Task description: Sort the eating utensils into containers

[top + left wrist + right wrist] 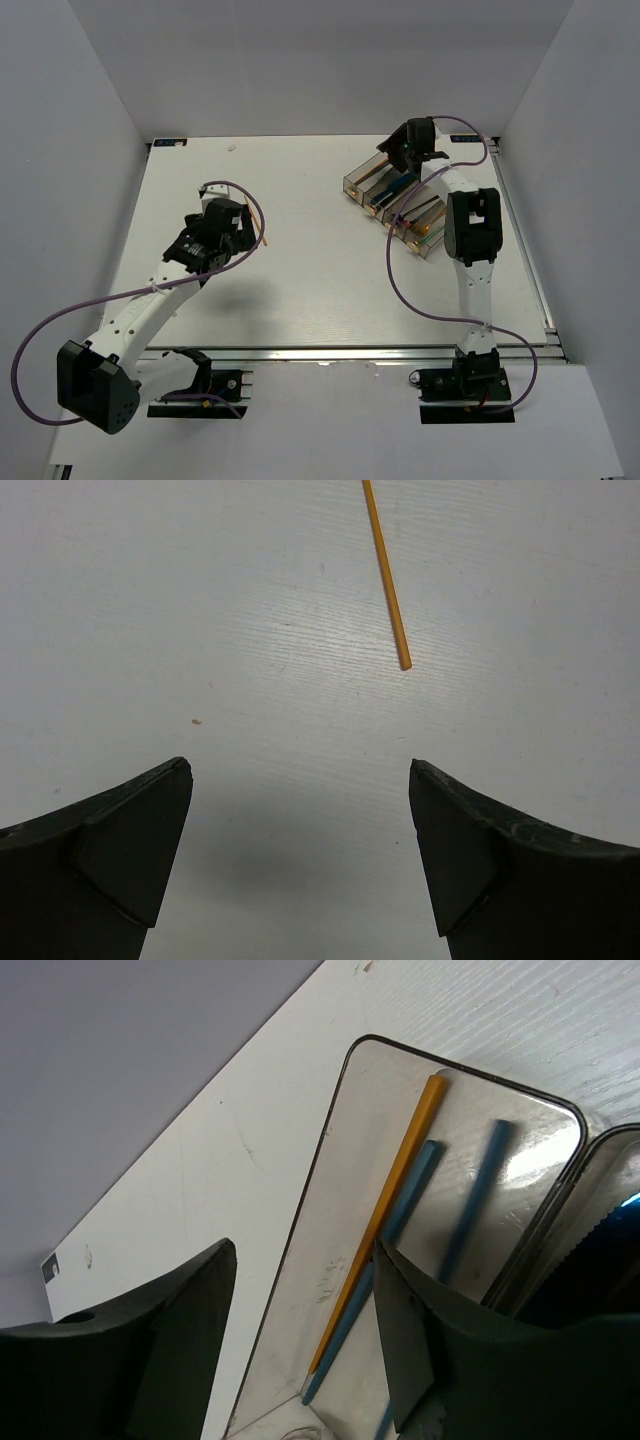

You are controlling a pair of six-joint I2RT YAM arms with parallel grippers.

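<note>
The orange chopstick's near end lies below my left gripper and to its right in the top view, so I need to move that way and down, straddling it.
A thin orange chopstick (pixel 386 578) lies on the white table ahead of my left gripper (pixel 300 772), which is open and empty well above the table. In the top view the left gripper (pixel 222 215) is at the table's left middle, with the chopstick's end (pixel 266 240) to its right. The clear joined containers (pixel 372 178) stand slanted at the back right. My right gripper (pixel 305 1252) is open and empty over the end bin (pixel 345 1110), which holds an orange chopstick (pixel 402 1165) and blue sticks (pixel 478 1190). The right gripper (pixel 405 150) hovers at the bins' far end.
The neighbouring bin (pixel 590 1175) holds a blue packet with a serrated edge (pixel 612 1228). Other bins hold blue (pixel 402 184) and gold-orange pieces (pixel 426 228). Purple cables (pixel 395 285) loop over the table by each arm. White walls enclose the table on three sides.
</note>
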